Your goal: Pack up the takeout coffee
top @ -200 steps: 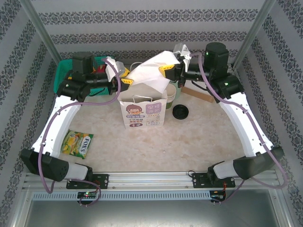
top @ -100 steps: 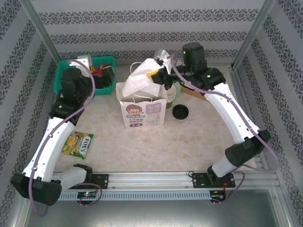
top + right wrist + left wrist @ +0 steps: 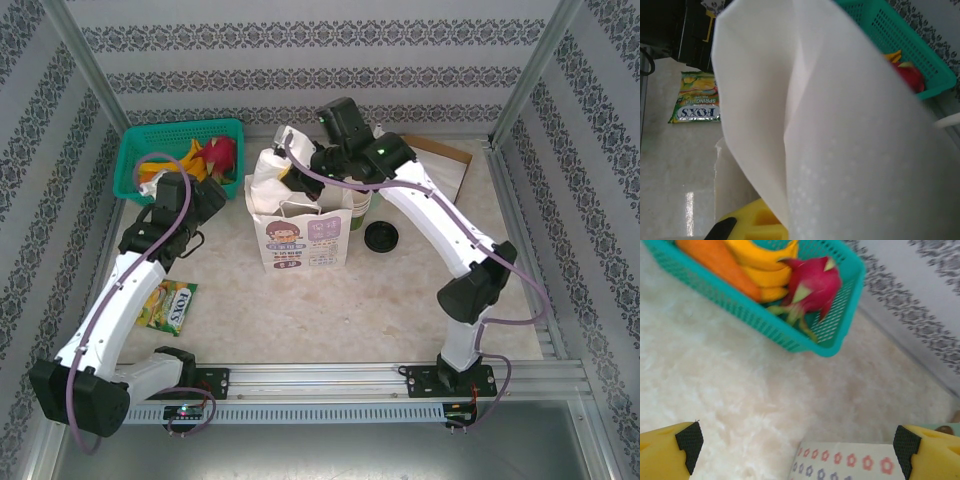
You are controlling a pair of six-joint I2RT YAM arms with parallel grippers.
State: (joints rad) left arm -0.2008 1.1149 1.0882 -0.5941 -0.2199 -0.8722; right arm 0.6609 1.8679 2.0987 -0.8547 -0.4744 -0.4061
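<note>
The printed paper bag's opening [image 3: 300, 204] is below my right gripper, so the gripper should go down into it next and let go of the sheet of white paper.
The takeout coffee is hidden from every view. A printed paper bag [image 3: 300, 238] stands mid-table; its flowered side [image 3: 840, 465] lies below my left gripper. My right gripper [image 3: 292, 167] is over the bag's open mouth, shut on a sheet of white paper [image 3: 268, 172]. That white paper [image 3: 840, 125] drapes over the one yellow finger [image 3: 747, 225] I can see. My left gripper [image 3: 213, 198] sits just left of the bag. In the wrist view the left gripper [image 3: 797, 442] is wide open with nothing between its fingers.
A teal basket [image 3: 135, 150] of fruit, with a dragon fruit [image 3: 812, 285], stands at the back left. A stack of lidless cups [image 3: 362, 205] is right of the bag, with a loose black lid [image 3: 382, 237] in front. A FOXS candy packet [image 3: 165, 305] lies front left.
My left gripper opened, let go at the bag's mouth and pulled back to the left. My right arm swung left and lowered the white paper to the bag's mouth.
</note>
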